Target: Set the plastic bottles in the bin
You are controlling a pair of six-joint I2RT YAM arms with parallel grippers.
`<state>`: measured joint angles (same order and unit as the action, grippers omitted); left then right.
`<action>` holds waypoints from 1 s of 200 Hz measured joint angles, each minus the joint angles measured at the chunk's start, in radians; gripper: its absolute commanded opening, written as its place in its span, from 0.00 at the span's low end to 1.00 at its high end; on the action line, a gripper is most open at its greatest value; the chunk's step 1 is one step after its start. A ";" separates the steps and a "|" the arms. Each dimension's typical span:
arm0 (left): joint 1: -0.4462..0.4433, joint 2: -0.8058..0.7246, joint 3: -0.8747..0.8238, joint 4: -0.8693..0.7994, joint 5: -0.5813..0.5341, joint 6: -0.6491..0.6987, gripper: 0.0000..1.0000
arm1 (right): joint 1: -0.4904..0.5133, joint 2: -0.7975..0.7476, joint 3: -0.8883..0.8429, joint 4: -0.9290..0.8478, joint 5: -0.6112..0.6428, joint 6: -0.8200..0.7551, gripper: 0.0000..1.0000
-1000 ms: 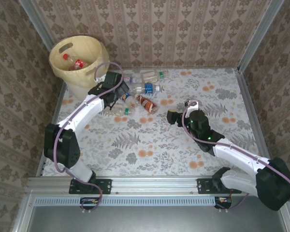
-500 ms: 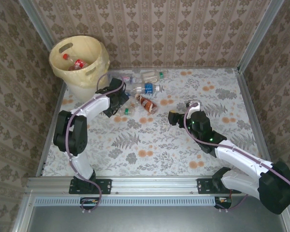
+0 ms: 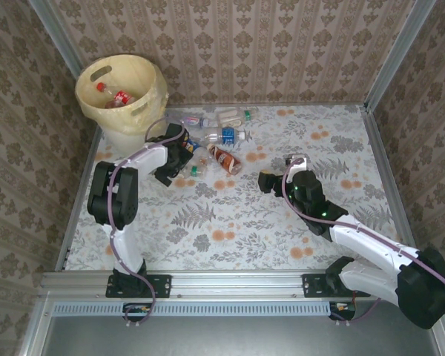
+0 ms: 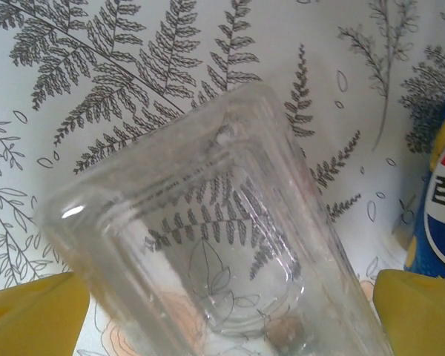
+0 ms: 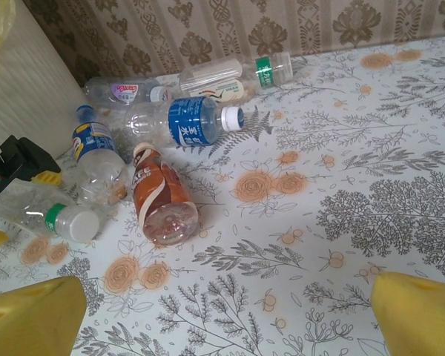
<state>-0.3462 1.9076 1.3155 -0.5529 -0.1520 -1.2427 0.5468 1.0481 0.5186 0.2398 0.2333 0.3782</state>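
Note:
The left gripper stays low over the clear square-bottomed bottle (image 4: 208, 245) next and closes its fingers on the bottle's sides, because the bottle is already between them.
Several plastic bottles lie in a cluster at the back left of the table: a brown one (image 3: 224, 159), a blue-labelled one (image 3: 226, 136), a green-banded one (image 5: 237, 73). A red-labelled bottle (image 3: 117, 97) lies in the cream bin (image 3: 144, 74). My left gripper (image 3: 179, 159) is down in the cluster, open, its yellow fingers (image 4: 30, 315) either side of a clear square-bottomed bottle (image 4: 208, 245). A blue Pepsi-labelled bottle (image 4: 441, 200) lies just to its right. My right gripper (image 3: 265, 180) hovers open at mid-table, nothing between its fingers (image 5: 419, 311), the brown bottle (image 5: 159, 196) ahead of it.
The bin stands in the back left corner against the patterned walls, its ribbed side (image 5: 22, 81) close behind the bottles. Metal rails (image 3: 374, 148) edge the floral table. A clear white-capped bottle (image 5: 55, 215) lies nearest my left gripper's black body (image 5: 15, 167).
My left arm has folded back and brought its gripper down from beside the bin onto the bottle cluster. The right arm has barely shifted.

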 measured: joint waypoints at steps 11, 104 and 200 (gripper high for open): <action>0.003 0.007 0.000 0.007 0.000 0.000 0.99 | 0.000 -0.002 0.000 -0.005 0.000 0.000 1.00; 0.008 0.019 -0.049 0.045 -0.005 0.007 0.69 | 0.000 0.018 0.000 -0.006 0.000 0.000 1.00; 0.008 -0.065 -0.163 0.137 -0.011 0.174 0.45 | -0.002 0.045 0.012 -0.012 -0.008 -0.001 1.00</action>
<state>-0.3386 1.8427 1.1522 -0.4164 -0.1635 -1.0691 0.5453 1.0927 0.5304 0.2279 0.2249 0.3771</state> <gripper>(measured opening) 0.552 0.999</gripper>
